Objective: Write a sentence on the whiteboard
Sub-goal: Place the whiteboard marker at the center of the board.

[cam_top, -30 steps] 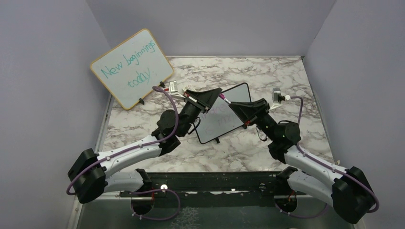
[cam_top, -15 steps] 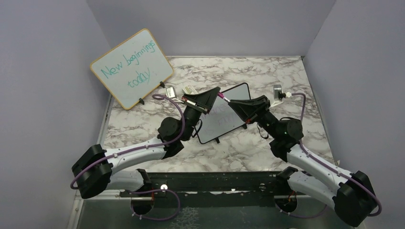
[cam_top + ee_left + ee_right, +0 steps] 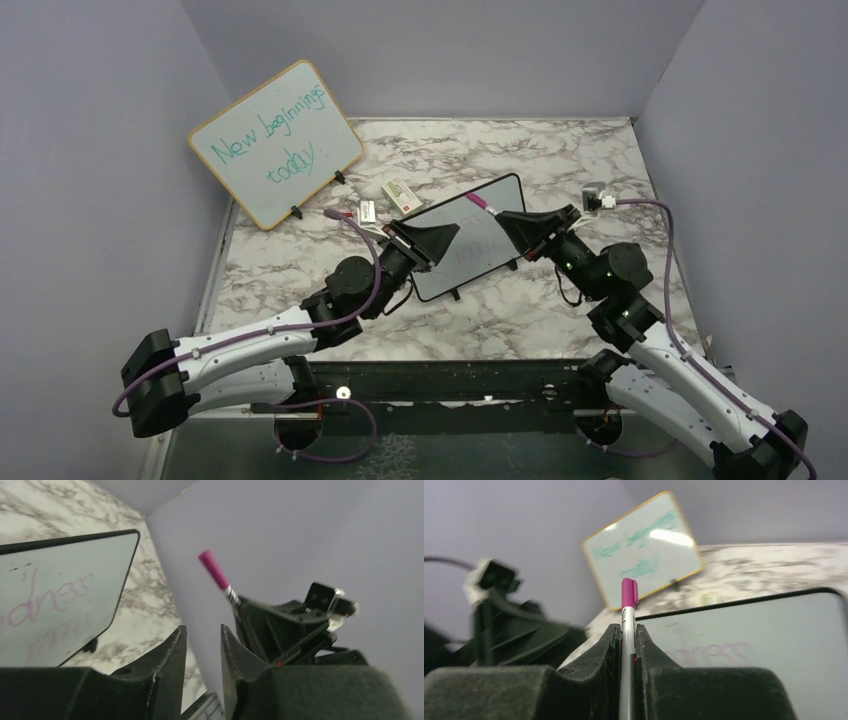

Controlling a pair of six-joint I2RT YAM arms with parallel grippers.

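My right gripper should next move off the whiteboard to the right in the top view, down to empty marble (image 3: 562, 280), because the marker is capped and the whiteboard has writing on it.
The small black-framed whiteboard (image 3: 480, 265) stands tilted at mid-table. Faint purple-pink writing, the sentence (image 3: 468, 247), is on it. The left wrist view shows the board (image 3: 65, 560) with "ndness" and a second line below (image 3: 55, 600). The right wrist view shows the board (image 3: 764, 625) with blurred pink words (image 3: 719, 652). My right gripper (image 3: 502, 216) is shut on a pink-capped marker (image 3: 477, 204), (image 3: 629, 605), held off the board's right part. My left gripper (image 3: 455, 232) is open and empty, its tips over the board's left part. The marker also shows in the left wrist view (image 3: 215, 570).
A larger wood-framed board (image 3: 275, 140) with teal writing leans at the back left, also in the right wrist view (image 3: 644, 545). A small white item (image 3: 402, 190) lies on the marble table (image 3: 560, 150) behind the whiteboard. Grey walls enclose three sides.
My left arm has drawn back toward the near left and lowered, uncovering the small white item. My right gripper has shifted only slightly right with the marker, still over the board's right part.
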